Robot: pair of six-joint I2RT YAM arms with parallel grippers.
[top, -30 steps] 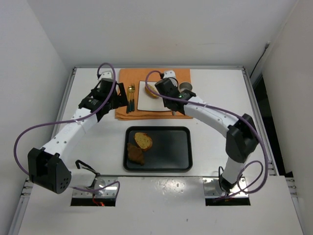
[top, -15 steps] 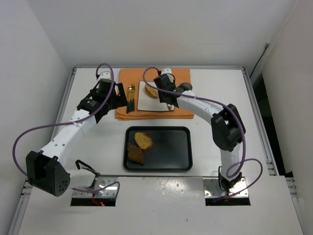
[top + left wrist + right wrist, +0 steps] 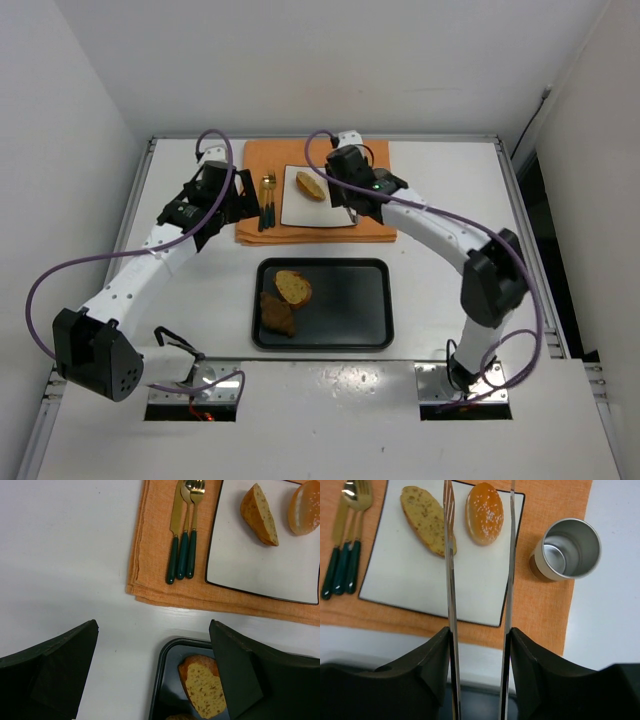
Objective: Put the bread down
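The round toasted slice (image 3: 293, 287) is below and back of my right gripper, so my right gripper needs to move back and down next and turn its open tongs onto the slice.
An oval bread slice (image 3: 427, 520) and a glossy orange-brown bun (image 3: 484, 512) lie on a white square plate (image 3: 415, 580). My right gripper (image 3: 479, 635) is shut on metal tongs (image 3: 451, 580). The tong arms stand apart above the plate, straddling the bun, and hold nothing. In the top view the right gripper (image 3: 345, 195) hides the bun; the oval slice (image 3: 310, 186) shows. A round toasted slice (image 3: 293, 287) lies in the black tray (image 3: 350, 335), next to a darker lumpy piece (image 3: 277, 313). My left gripper (image 3: 152, 675) is open and empty, above the placemat's left edge.
An orange placemat (image 3: 262, 232) lies under the plate. Gold cutlery with green handles (image 3: 184, 535) lies on it left of the plate. A steel cup (image 3: 565, 550) stands on the mat right of the plate. The left arm (image 3: 150, 265) reaches along the table's left side.
The right wrist shifted slightly left over the plate, then drew back to the right with the tongs; its elbow moved with it. Both plate pieces lie still. The left arm hardly moved.
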